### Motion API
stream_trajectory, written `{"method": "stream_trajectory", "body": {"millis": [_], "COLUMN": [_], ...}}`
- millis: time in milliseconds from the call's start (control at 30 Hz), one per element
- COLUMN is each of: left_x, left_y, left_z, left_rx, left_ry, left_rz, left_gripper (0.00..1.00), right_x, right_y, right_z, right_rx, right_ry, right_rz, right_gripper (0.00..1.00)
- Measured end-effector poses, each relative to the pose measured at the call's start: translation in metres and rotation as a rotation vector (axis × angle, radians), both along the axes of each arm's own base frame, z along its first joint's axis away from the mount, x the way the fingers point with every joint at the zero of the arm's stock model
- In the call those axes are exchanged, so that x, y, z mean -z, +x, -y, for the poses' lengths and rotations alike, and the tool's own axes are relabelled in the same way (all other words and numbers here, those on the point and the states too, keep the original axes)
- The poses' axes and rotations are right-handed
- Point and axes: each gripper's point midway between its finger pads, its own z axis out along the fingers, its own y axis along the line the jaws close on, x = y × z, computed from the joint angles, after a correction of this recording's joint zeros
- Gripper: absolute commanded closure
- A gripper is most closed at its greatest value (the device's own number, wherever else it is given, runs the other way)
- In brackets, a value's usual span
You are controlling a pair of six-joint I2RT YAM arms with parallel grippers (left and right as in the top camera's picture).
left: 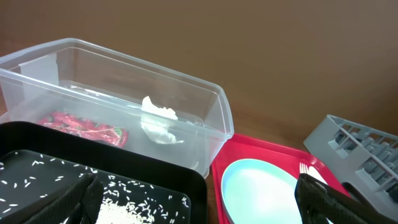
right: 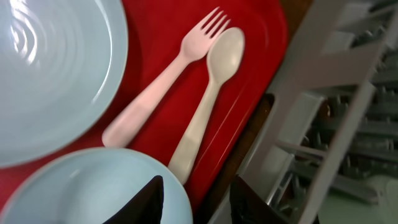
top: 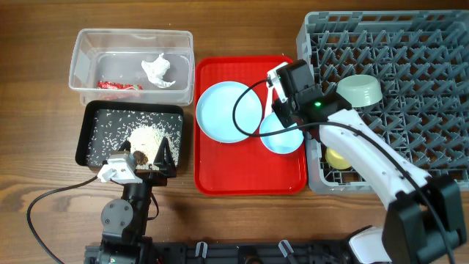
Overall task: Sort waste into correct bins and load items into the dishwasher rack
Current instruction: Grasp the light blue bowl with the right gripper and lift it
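The blue bowl's rim is still below the open fingers of my right gripper, so I will settle it onto the rim's edge by the grey rack (right: 189,208) and close.
The clear tub (top: 84,44) holds the red wrapper (top: 117,85) and the white tissue (top: 157,70); both also show in the left wrist view, wrapper (left: 81,126) and tissue (left: 158,121). The black tray (top: 132,108) holds rice (top: 150,136) and a brown lump (top: 137,156). My left gripper (top: 150,163) is open and empty over its front edge. The blue plate (top: 227,110) and blue bowl (top: 282,136) sit on the red tray. My right gripper (right: 205,202) is open, above the bowl's (right: 87,186) right rim. The fork (right: 161,81) and spoon (right: 208,99) lie beside it.
The grey rack (top: 410,73) stands at the right, close against the red tray (top: 249,180). It holds the pale green bowl (top: 359,90) and the yellow cup (top: 338,158). A black cable loops over the plate and bowl.
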Motion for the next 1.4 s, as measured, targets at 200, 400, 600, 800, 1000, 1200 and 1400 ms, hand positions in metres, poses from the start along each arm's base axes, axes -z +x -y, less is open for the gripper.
{"method": "stream_trajectory", "body": {"millis": [200,400,600,800,1000,1200,1400], "left_x": [0.000,0.000,0.000,0.000,0.000,0.000,0.000], "left_y": [0.000,0.000,0.000,0.000,0.000,0.000,0.000], "left_z": [0.000,0.000,0.000,0.000,0.000,0.000,0.000], "left_rx": [0.000,0.001,0.001,0.000,0.001,0.000,0.000], "left_ry": [0.000,0.000,0.000,0.000,0.000,0.000,0.000], "left_rz": [0.000,0.000,0.000,0.000,0.000,0.000,0.000], "left_gripper": [0.00,0.00,0.00,0.00,0.00,0.00,0.00], "right_x": [0.038,0.060,0.070,0.069,0.068,0.002,-0.131], "right_y": [-0.009,-0.014,-0.020,-0.030,-0.064,-0.059,-0.035], "right_z": [-0.014,-0.017,-0.010,-0.004,0.010,-0.014,0.004], "right_rx": [-0.294,-0.383,-0.420,-0.288,-0.115,-0.096,0.113], "right_ry": [-0.083,-0.114,-0.166,-0.133,-0.107,0.051,0.281], "right_rz": [-0.112,-0.169,-0.211,-0.263,-0.407,-0.230,0.218], "right_gripper": [0.59,0.58,0.90,0.96,0.96,0.96,0.96]}}
